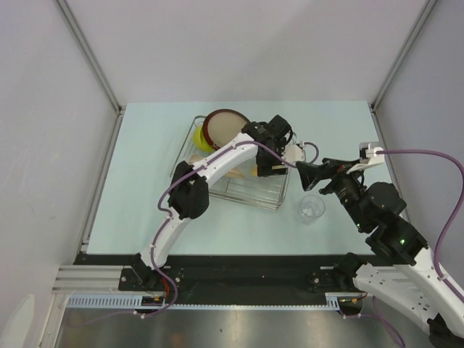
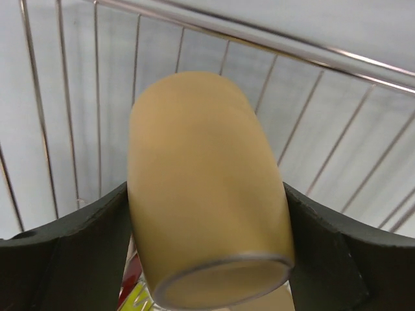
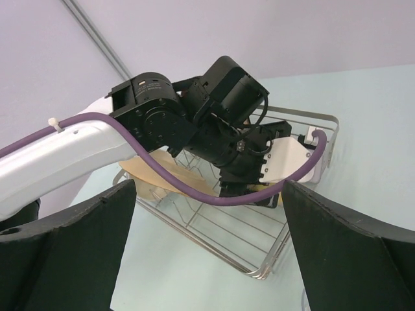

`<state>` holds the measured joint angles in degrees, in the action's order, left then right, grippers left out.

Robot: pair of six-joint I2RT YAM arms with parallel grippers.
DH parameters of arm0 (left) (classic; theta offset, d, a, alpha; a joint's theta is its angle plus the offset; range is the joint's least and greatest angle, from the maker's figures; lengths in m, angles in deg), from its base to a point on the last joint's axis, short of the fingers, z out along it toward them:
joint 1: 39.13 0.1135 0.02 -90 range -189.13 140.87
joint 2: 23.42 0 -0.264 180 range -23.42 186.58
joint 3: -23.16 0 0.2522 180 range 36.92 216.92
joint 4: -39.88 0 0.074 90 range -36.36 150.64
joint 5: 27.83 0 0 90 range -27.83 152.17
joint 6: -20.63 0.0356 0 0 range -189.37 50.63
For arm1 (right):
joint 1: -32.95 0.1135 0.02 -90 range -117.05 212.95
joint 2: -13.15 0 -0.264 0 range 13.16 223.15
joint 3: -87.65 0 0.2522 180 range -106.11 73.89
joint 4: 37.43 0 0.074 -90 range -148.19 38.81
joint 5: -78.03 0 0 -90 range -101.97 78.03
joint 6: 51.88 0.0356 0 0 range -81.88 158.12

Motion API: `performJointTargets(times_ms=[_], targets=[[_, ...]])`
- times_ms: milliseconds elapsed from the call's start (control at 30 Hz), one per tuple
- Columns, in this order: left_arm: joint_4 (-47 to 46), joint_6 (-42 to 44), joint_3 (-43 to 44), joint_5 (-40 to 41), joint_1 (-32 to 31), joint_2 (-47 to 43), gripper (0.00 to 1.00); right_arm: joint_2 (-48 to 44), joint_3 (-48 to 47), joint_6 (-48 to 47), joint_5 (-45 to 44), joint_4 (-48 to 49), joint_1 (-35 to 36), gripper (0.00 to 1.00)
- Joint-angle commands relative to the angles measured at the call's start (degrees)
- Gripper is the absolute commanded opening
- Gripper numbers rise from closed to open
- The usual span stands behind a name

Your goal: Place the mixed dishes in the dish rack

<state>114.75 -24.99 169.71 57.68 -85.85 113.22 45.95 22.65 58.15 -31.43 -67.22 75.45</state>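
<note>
The right gripper moves back next, tips its fingers down and lowers them onto the clear glass's rack-side rim, as it still stands on the tabletop.
My left gripper reaches over the right end of the dish rack and is shut on the pale yellow mug, which lies sideways between its fingers with the rack's wires just behind it. The dark-red-rimmed plate and the lime-green bowl stand at the rack's far left. A beige plate leans inside the rack. The small clear glass stands on the table right of the rack. My right gripper is open and empty, just right of the rack. The white bowl is not in view.
The left arm crosses over the rack and hides much of its inside. Grey walls enclose the pale green table on the left, right and back. The black base rail runs along the near edge.
</note>
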Motion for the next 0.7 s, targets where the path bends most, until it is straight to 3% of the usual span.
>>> performJointTargets(times_ms=[0,67,167,200,267,300,367,400,667], targets=[[-1.42,5.01,3.62,4.4,0.31,0.29,0.0,-0.63,-0.61,1.06,-1.72,-0.49,-0.23,1.0],[-1.42,5.98,3.53,4.49,0.31,0.38,0.0,-0.63,-0.44,0.97,-1.63,-0.49,-0.31,1.0],[-2.56,6.33,3.17,6.6,0.31,0.65,0.09,-0.54,0.09,1.24,-1.02,-0.23,-0.31,1.0],[-2.91,6.25,3.26,6.69,0.23,0.73,0.24,-0.45,0.27,1.41,-0.93,-0.14,-0.31,1.0],[-2.92,5.98,3.0,6.86,0.14,0.91,0.45,-0.37,0.7,1.76,-0.4,0.12,-0.31,1.0],[-3.53,5.72,3.0,6.86,0.14,0.82,0.64,-0.28,0.79,1.85,-0.05,0.21,-0.31,1.0],[-4.58,4.76,1.78,7.3,0.14,0.21,0.8,-0.01,1.32,2.46,0.65,0.21,-0.31,1.0],[-6.07,4.49,1.25,7.3,0.14,-0.31,1.0,0.16,1.41,2.64,0.83,0.21,-0.31,1.0],[-9.95,3.17,-0.34,6.95,0.05,-4.18,1.0,1.22,3.43,3.7,3.11,1.18,-0.31,1.0]])
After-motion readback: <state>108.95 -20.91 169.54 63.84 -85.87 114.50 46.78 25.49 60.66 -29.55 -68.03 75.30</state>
